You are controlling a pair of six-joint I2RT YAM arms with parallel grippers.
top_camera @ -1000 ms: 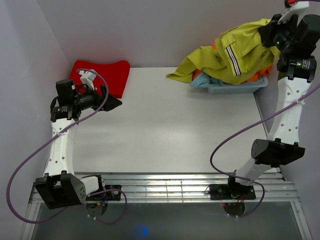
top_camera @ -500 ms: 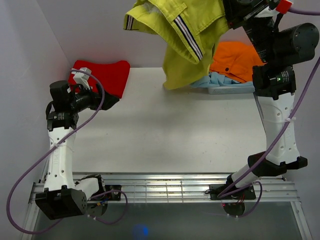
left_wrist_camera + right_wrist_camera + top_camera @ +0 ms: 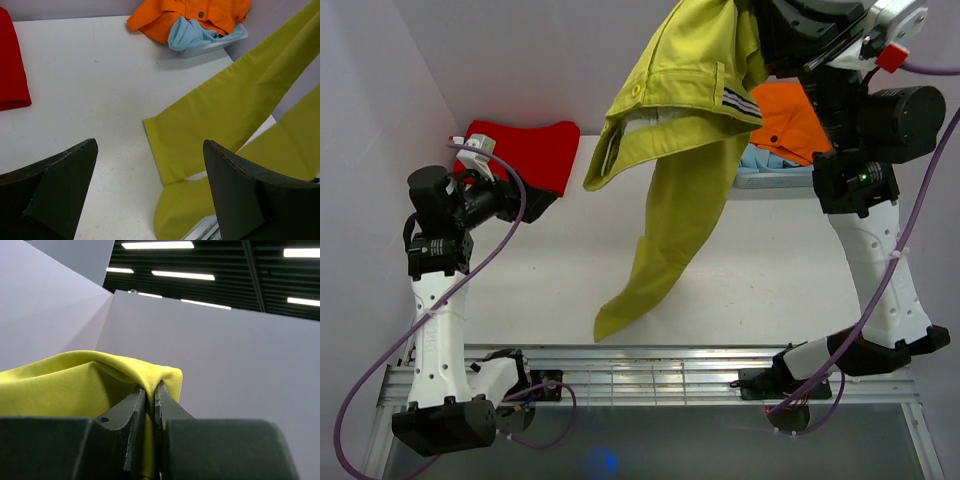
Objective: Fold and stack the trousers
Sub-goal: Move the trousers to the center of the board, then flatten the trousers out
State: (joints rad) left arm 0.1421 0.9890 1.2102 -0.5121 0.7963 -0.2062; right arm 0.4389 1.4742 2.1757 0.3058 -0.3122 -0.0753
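Observation:
I will move my right gripper down and back to the clear tabletop in front of the pale bin next, then let go of the fold.
The yellow-green trousers (image 3: 670, 170) hang in the air from my right gripper (image 3: 760, 15), which is raised high at the back right and shut on a fold of the fabric (image 3: 150, 385). The striped waistband lining shows near the top. One leg trails down, its cuff (image 3: 610, 320) touching the table near the front edge. In the left wrist view both legs (image 3: 225, 115) drape onto the table. My left gripper (image 3: 542, 205) is open and empty at the left, low over the table, facing the trousers; it also shows in the left wrist view (image 3: 150, 192).
A red garment (image 3: 525, 150) lies at the back left, just behind my left gripper. A pale bin (image 3: 775, 178) at the back right holds an orange garment (image 3: 790, 115) and a light blue one (image 3: 187, 35). Walls stand close on the left, back and right.
My right gripper has lifted the trousers out of the bin and carried them up and leftward. They have unfurled, one leg now reaching the table. The left arm has drawn back slightly.

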